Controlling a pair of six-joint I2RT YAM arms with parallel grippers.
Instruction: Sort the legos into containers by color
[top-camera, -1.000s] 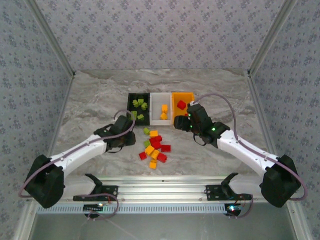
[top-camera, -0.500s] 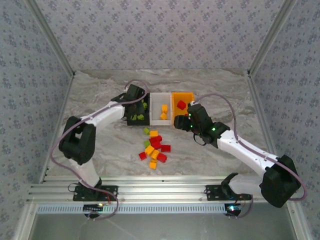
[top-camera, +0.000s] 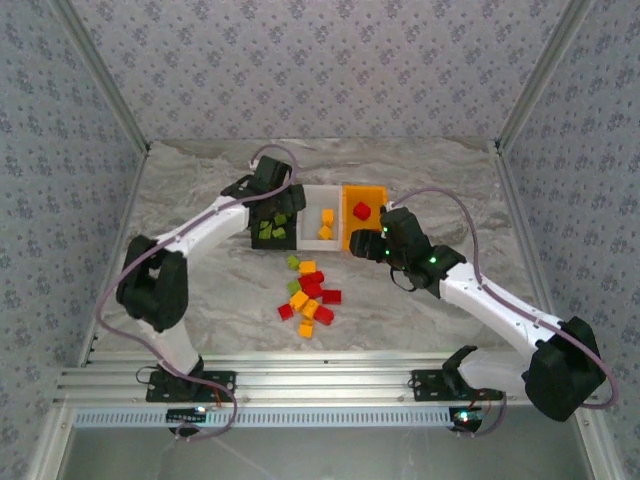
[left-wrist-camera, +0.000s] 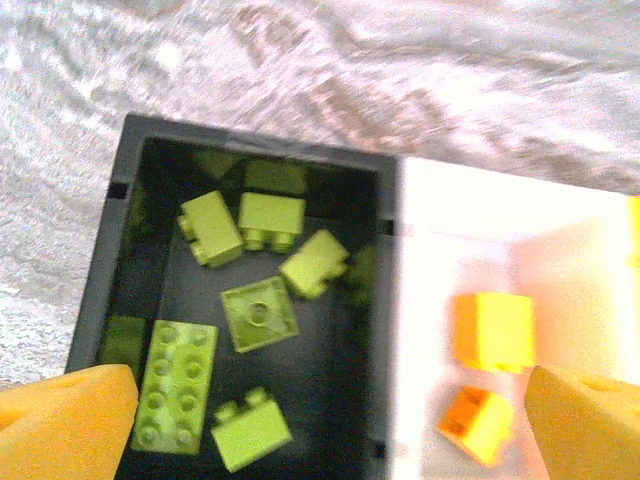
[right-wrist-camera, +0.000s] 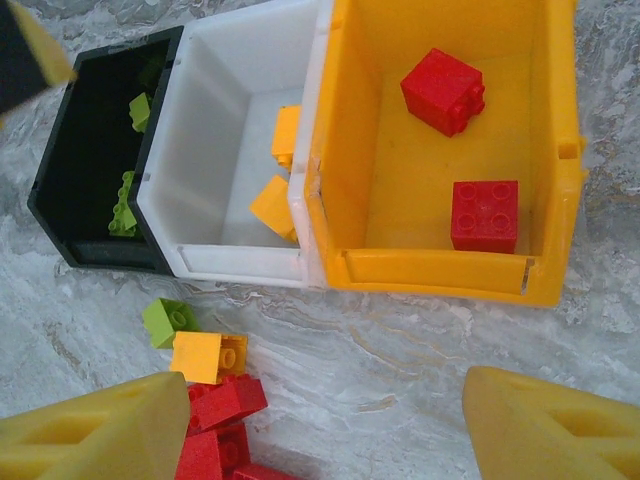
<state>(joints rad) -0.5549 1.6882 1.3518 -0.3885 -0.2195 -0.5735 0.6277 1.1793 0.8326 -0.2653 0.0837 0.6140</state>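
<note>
The red brick is at the near side of the pile. My right gripper will move back and down onto it next.
Three joined containers stand in a row: a black bin (top-camera: 278, 245), a white bin (top-camera: 322, 243) and an orange bin (top-camera: 375, 195). My left gripper (top-camera: 270, 197) hovers open over the black bin (left-wrist-camera: 105, 260), where several lime green legos (left-wrist-camera: 260, 312) lie; nothing is between its fingers. Two orange-yellow legos (left-wrist-camera: 492, 330) lie in the white bin (left-wrist-camera: 430, 300). My right gripper (top-camera: 366, 246) is open and empty just in front of the orange bin (right-wrist-camera: 440, 270), which holds two red legos (right-wrist-camera: 443, 90). A mixed pile of legos (top-camera: 310, 290) lies on the table.
Nearest the right gripper (right-wrist-camera: 325, 440), the pile starts with a green brick (right-wrist-camera: 168, 322), a yellow brick (right-wrist-camera: 205, 355) and red bricks (right-wrist-camera: 225, 400). Bare marble table (top-camera: 450, 200) lies to the right of the bins. Patterned walls close in three sides.
My left arm has swung from beside the pile up over the black bin and its gripper has gone from shut to open. The right gripper has widened slightly and barely moved.
</note>
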